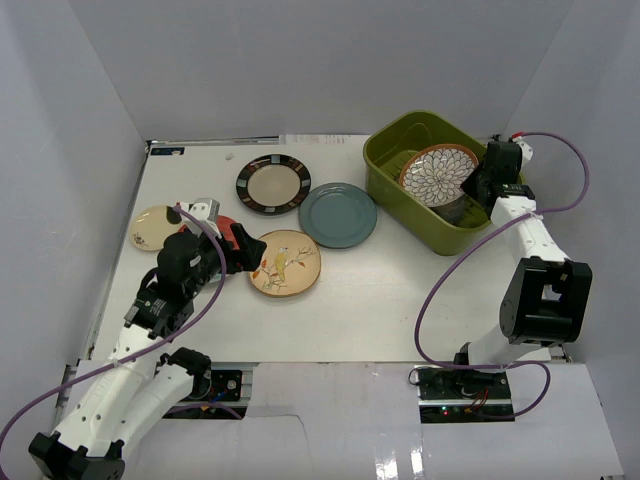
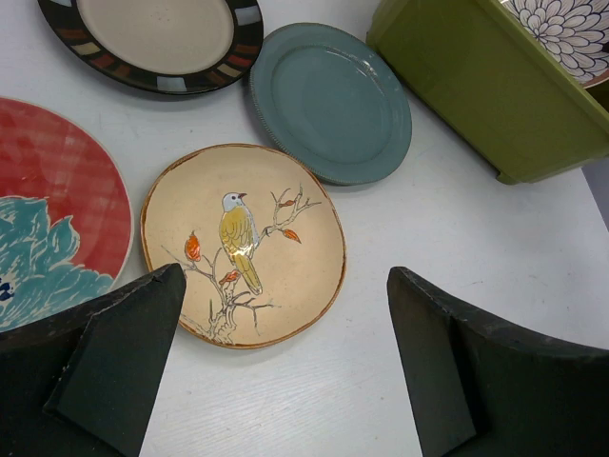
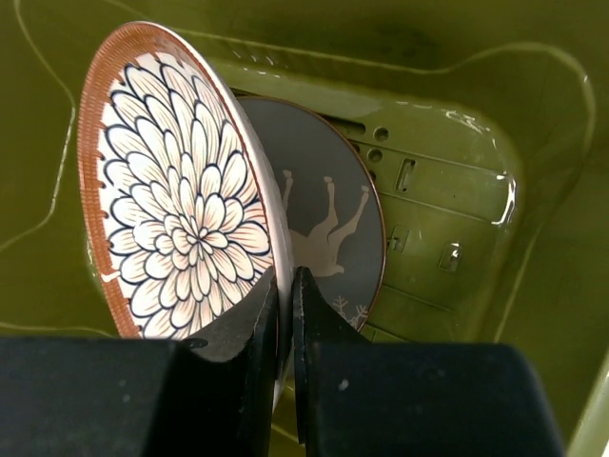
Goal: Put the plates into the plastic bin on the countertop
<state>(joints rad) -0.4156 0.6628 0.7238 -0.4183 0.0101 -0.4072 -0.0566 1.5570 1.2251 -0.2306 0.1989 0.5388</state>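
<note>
Next, my right gripper lowers the brown-white petal plate onto it and releases the petal plate's rim, since the grey plate (image 1: 453, 210) lies below on the bin's bottom.
The olive-green bin (image 1: 400, 190) stands at the back right of the white countertop (image 1: 380, 290). My right gripper (image 3: 285, 286) is shut on the rim of the brown-white petal plate (image 3: 181, 209), holding it on edge inside the bin (image 3: 447, 190) over the grey deer plate (image 3: 324, 228). It shows in the top view (image 1: 437, 172). My left gripper (image 2: 285, 324) is open above the countertop, just left of the tan bird plate (image 2: 243, 243). The teal plate (image 1: 338, 214), striped-rim plate (image 1: 273, 184), red-teal floral plate (image 2: 48, 219) and small cream plate (image 1: 152, 226) lie on the countertop.
White walls enclose the countertop on three sides. Purple cables loop off both arms (image 1: 440, 290). The bin's near wall (image 2: 476, 95) stands to the right of the teal plate (image 2: 328, 100).
</note>
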